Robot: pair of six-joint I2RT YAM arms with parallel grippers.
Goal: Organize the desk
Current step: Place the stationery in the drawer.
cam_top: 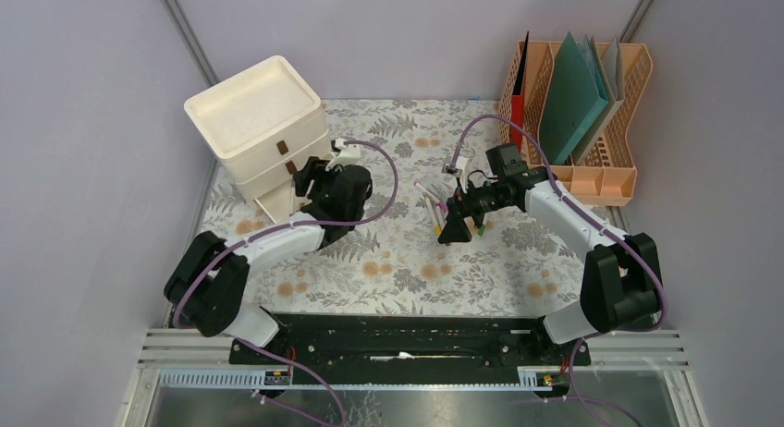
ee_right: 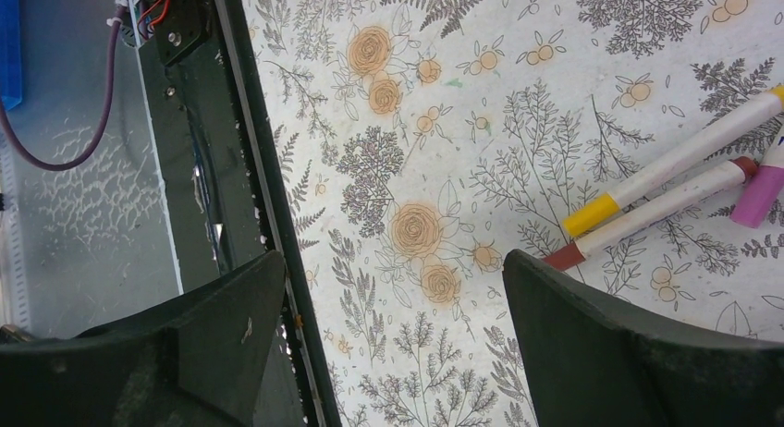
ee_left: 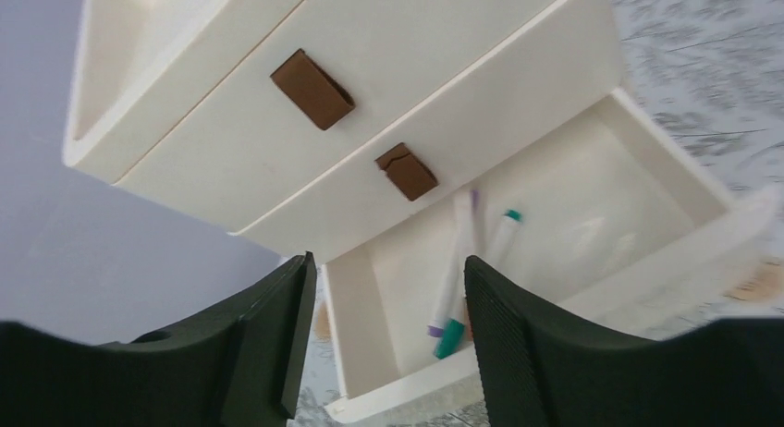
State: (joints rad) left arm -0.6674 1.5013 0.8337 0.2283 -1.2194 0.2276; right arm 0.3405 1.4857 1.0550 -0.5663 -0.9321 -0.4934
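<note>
The green-ended marker is below my right gripper and to its right in the top view, so I will shift there, turn and bring the open jaws down around it.
The desk (cam_top: 398, 261) carries a cream drawer unit (cam_top: 259, 122) at the back left, its bottom drawer (ee_left: 370, 316) pulled out. Inside lie a purple-capped marker (ee_left: 459, 251) and a teal-capped marker (ee_left: 499, 242), slightly blurred. My left gripper (ee_left: 388, 270) hovers just above the drawer's front with its jaws apart and nothing between them; from above the left gripper (cam_top: 310, 182) shows beside the unit. My right gripper (ee_right: 393, 261) stands open over bare cloth mid-desk. To its right lie a yellow-capped marker (ee_right: 684, 159), a red-capped marker (ee_right: 656, 210) and a pink cap (ee_right: 763, 191).
An orange file holder (cam_top: 592, 103) with green and grey folders stands at the back right. The black rail (cam_top: 398, 339) runs along the front edge and shows at the left of the right wrist view. The two upper drawers with brown tabs (ee_left: 312, 88) are closed.
</note>
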